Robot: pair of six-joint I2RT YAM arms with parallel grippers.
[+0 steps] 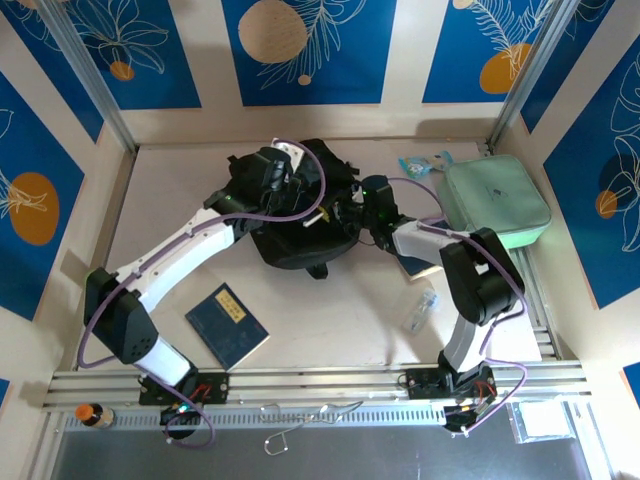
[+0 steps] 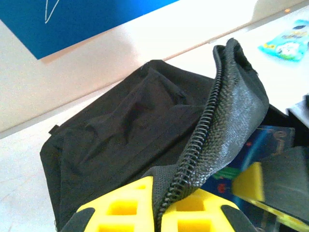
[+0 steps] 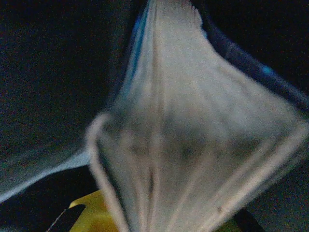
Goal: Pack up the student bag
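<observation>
My left gripper will bring the zipper edge back and down over the bag's opening (image 1: 298, 235) (image 2: 244, 162) and release it there, because the book is already inside the dark bag.
The student bag (image 1: 300, 235), a black fabric backpack, lies mid-table with its top open. My left gripper (image 1: 288, 172) is at the bag's far left rim. In the left wrist view its yellow fingers (image 2: 120, 208) are shut on the zipper edge of the bag's flap (image 2: 227, 111), holding it up. My right gripper (image 1: 355, 212) reaches into the opening from the right. It is shut on a book (image 3: 193, 135) whose pale pages fan out inside the dark bag (image 3: 48, 72). The book's blue cover (image 2: 241, 159) shows under the raised flap.
A dark blue book (image 1: 227, 325) lies on the table at front left. A mint-green zip case (image 1: 495, 200) sits at the right, with a blue snack packet (image 1: 420, 165) to the left of it. A clear plastic item (image 1: 421, 309) lies near the right arm.
</observation>
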